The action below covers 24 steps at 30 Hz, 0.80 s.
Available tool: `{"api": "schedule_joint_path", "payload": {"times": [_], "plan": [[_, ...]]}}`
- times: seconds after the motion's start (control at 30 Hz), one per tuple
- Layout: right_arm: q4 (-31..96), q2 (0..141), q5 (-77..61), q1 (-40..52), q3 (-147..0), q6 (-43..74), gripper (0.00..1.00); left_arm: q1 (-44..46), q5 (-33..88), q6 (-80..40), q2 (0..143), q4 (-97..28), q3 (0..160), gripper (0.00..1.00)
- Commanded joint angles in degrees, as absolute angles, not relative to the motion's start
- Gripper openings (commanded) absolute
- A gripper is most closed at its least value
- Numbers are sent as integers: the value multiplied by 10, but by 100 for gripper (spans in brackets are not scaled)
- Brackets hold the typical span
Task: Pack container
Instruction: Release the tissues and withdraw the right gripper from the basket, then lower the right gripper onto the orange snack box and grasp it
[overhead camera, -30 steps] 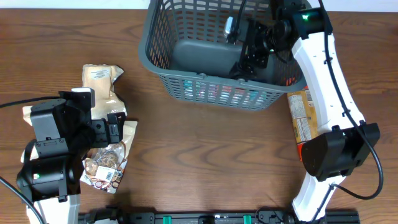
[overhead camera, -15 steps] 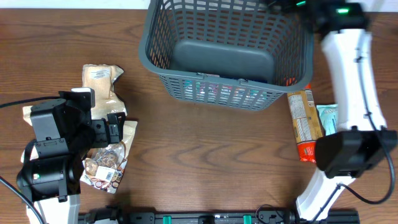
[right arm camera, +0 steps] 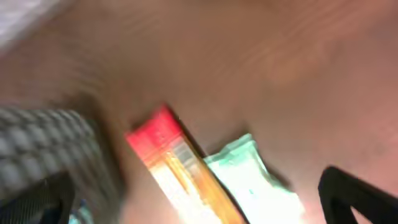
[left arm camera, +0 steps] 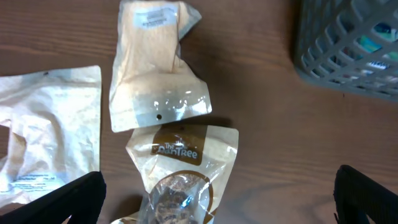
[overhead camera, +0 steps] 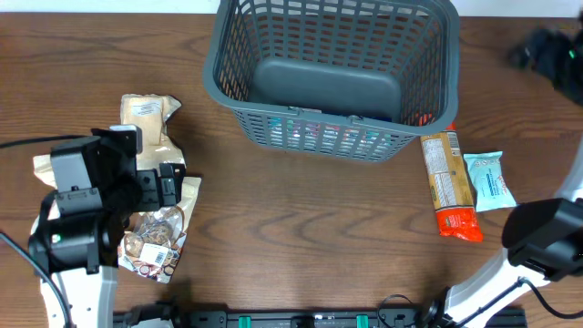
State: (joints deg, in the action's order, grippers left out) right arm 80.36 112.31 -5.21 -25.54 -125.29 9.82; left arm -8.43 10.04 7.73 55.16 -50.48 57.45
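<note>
Next, the right gripper moves back and toward the basket, turns in line, and lowers astride the label of the orange-red packet (right arm camera: 174, 165), angled below my fingers.
The container (overhead camera: 239, 64) is a dark grey lattice basket at the table's far centre, with coloured packets showing through its front wall. My left gripper (left arm camera: 214, 205) hangs open above a clear-windowed cookie packet (left arm camera: 183, 168), not touching it. A tan packet (left arm camera: 155, 68) and a white packet (left arm camera: 43, 137) lie beside it. My right gripper (right arm camera: 199, 202) is open and empty, blurred by motion, above an orange-red packet (right arm camera: 174, 165) and a teal packet (right arm camera: 255, 174). A corner of the container (right arm camera: 43, 143) shows at the left in the right wrist view.
The orange-red packet (overhead camera: 451, 182) and teal packet (overhead camera: 489, 180) lie right of the basket's front corner. The right arm's dark wrist (overhead camera: 556, 59) is a blur at the far right edge. The left arm's body (overhead camera: 77, 219) covers part of the left packets.
The right arm has lifted out of the basket and swung right to the table's far right edge. The left arm has only shifted slightly.
</note>
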Motion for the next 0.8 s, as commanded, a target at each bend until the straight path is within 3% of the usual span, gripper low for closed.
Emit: {"api": "schedule_joint_path", "payload": {"times": [0.0,0.13,0.4,0.77], "plan": [[868,1110,-20,-267,-1257,53,99,-87,94,85,558,-506,576,98],[973,1110,-14,-261,-1249,36,99,-87,94,99,557,-507,576,99],[972,1099,-106,-220,-1115,-13,99,-87,94,113,557,-521,576,99],[795,1099,-91,-174,-884,-164,99,-87,94,116,557,-517,576,99]]}}
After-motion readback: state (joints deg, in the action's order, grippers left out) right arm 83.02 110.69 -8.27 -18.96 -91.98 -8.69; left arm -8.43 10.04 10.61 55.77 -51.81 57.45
